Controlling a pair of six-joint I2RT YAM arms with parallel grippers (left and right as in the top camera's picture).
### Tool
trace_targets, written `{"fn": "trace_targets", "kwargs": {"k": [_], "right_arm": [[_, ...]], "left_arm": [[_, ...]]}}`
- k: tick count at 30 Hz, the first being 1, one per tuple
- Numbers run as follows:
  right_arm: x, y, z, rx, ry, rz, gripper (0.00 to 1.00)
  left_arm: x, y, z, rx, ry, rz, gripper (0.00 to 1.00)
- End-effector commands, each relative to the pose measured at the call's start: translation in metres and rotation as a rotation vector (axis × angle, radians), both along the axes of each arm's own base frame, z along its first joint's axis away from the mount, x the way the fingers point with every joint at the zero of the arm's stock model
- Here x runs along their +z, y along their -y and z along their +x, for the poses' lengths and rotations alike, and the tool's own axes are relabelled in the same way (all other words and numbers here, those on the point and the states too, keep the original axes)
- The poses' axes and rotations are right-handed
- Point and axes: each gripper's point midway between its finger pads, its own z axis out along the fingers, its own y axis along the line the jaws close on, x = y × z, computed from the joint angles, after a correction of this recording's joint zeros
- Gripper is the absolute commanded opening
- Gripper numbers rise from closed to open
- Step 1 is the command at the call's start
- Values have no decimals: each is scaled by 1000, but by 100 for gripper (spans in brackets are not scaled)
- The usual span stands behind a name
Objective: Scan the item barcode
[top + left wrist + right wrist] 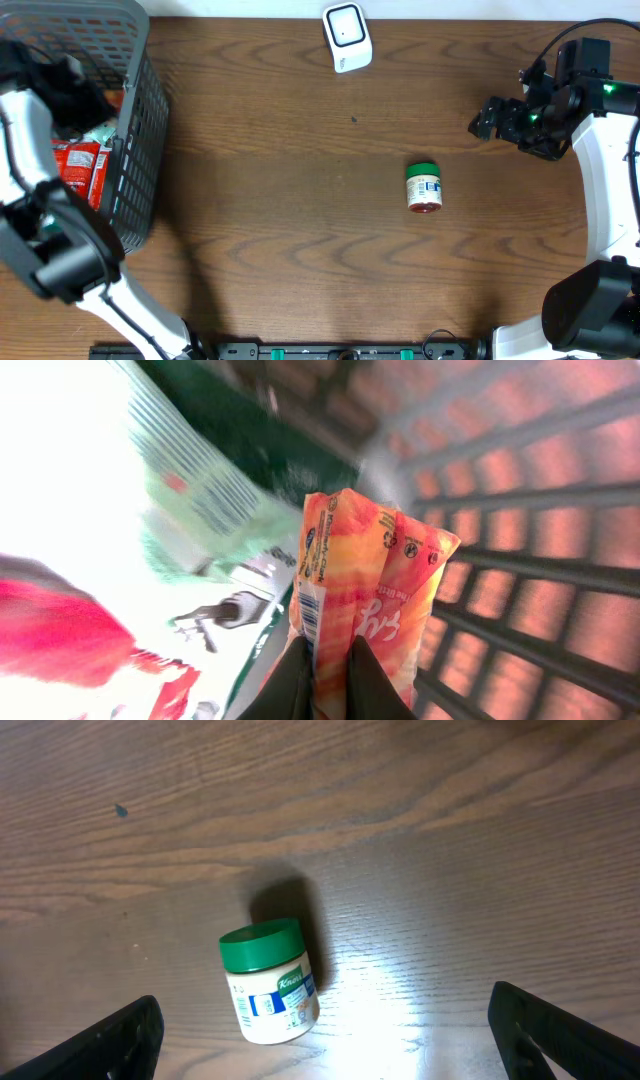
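Note:
My left gripper should next lift from the basket (pixel 140 110) and move right in the overhead view to the bare tabletop (pixel 354 174) beside the jar. It should then go down and let go of the packet, since that tabletop is there.
In the left wrist view my left gripper (pixel 328 652) is shut on the lower edge of an orange and pink Kimberly-Clark hygiene product packet (pixel 372 570), inside the grey basket (pixel 530 550). A blue and white printed strip runs down the packet's left edge. From overhead, the left gripper (pixel 66 88) reaches into the basket (pixel 140 110), and the packet is mostly hidden there. A white barcode scanner (pixel 347 37) stands at the table's far edge. My right gripper (pixel 488 118) hangs open over the table's right side, holding nothing.
A small jar with a green lid (pixel 424 187) lies on its side mid-table, below the open right gripper (pixel 335 1035) in the right wrist view, where the jar (pixel 265 982) rests between the fingers' spread. Red packets (pixel 80 165) and a green and white packet (pixel 200 500) fill the basket.

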Motion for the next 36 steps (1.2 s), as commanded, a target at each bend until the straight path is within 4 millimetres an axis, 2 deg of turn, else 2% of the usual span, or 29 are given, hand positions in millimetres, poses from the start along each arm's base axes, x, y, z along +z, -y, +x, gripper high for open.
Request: {"fn": "trace_targets", "kwargs": {"k": [1,4,5,7,9,11,14,19,29,33,36], "right_arm": [[3,3,-1,-7,9,6,99],[3,3,-1,-6,9,6,99],[4,3,-1,-6,9,6,99],[4,3,-1,-6,9,6,99],[3,3,-1,-6,9,6,99],[3,3,-1,-6,9,6,99],[3,3,-1,-6,9,6,99],[3,3,-1,-7,9,6,99],[3,3,-1,-6,9,6,99],[3,3,-1,-6,9,6,99],[3,3,-1,-6,9,6,99]], "left_arm": [[99,-15,-9,55,186,147,7],[147,-11,-19,81,286,190,7],[173,-7,-28,110,339,198,7],[198,1,-38,142,387,188,7],[219,23,-48,108,439,121,7],[231,48,-57,43,471,35,7],[241,101,-76,-92,473,-169,7],[236,166,-100,-260,388,-397,7],[212,284,-131,-607,216,-448,7],[181,302,-133,-651,118,-276,7],[148,300,-128,-537,-2,-53,7]]}}
